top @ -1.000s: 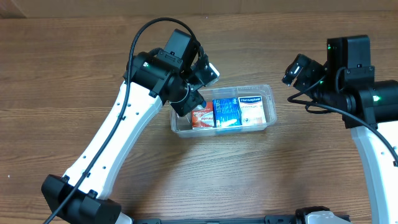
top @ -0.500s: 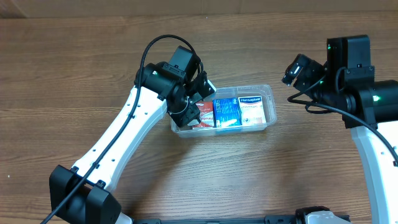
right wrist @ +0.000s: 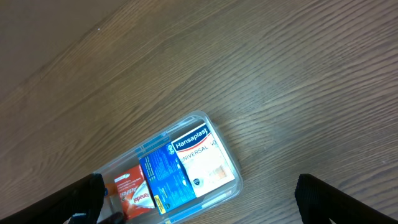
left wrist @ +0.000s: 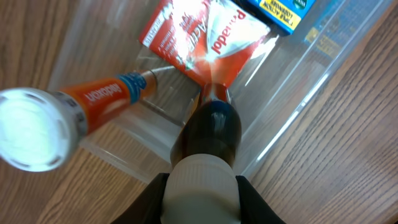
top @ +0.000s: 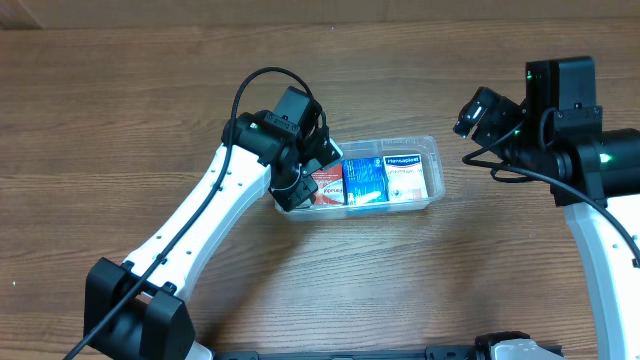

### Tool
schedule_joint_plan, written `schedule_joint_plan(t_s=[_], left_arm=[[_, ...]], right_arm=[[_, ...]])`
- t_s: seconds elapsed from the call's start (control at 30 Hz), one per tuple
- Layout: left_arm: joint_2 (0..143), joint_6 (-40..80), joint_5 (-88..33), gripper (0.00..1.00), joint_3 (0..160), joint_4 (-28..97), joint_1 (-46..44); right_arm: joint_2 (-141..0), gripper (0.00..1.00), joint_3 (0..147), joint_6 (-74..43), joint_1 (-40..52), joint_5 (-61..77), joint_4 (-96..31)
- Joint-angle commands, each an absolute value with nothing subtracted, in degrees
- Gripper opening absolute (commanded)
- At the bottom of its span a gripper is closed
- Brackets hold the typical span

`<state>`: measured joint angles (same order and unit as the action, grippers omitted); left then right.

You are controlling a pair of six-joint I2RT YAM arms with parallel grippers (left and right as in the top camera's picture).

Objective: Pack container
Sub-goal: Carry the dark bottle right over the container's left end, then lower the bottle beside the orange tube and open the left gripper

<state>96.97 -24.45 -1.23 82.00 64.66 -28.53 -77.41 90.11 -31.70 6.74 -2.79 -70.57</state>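
Observation:
To get the dark bottle into the container beside the red box, my left gripper needs to lower the bottle farther in first, then open.
The clear plastic container sits mid-table and holds a red box, a blue box and a white Hansaplast box side by side. My left gripper is at the container's left end. In the left wrist view the gripper is shut on a dark bottle with a white cap, whose far end is inside the container next to the red box. An orange tube with a white cap leans beside it. My right gripper is open and empty, above and right of the container.
Bare wooden table lies all around the container. The left arm's white link runs from the front left toward the container. The right arm's base is at the front edge, right of centre.
My left gripper has moved down and slightly left, lowering the bottle into the container's left end. The right arm has not moved.

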Motion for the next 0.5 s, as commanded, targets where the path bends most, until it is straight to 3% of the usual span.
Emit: schedule_joint_plan(t_s=[0.0,0.47], left_arm=[[96.7,-25.7,-0.6,0.08,81.7,64.1,-29.3],[101.6,-25.7,1.0,0.07,81.7,63.7,-29.2]], right_arm=[[-77.0,1.00,91.0,-31.7,6.5,-2.7,-70.4],[-77.0,1.00,91.0,-31.7,6.5,-2.7,-70.4]])
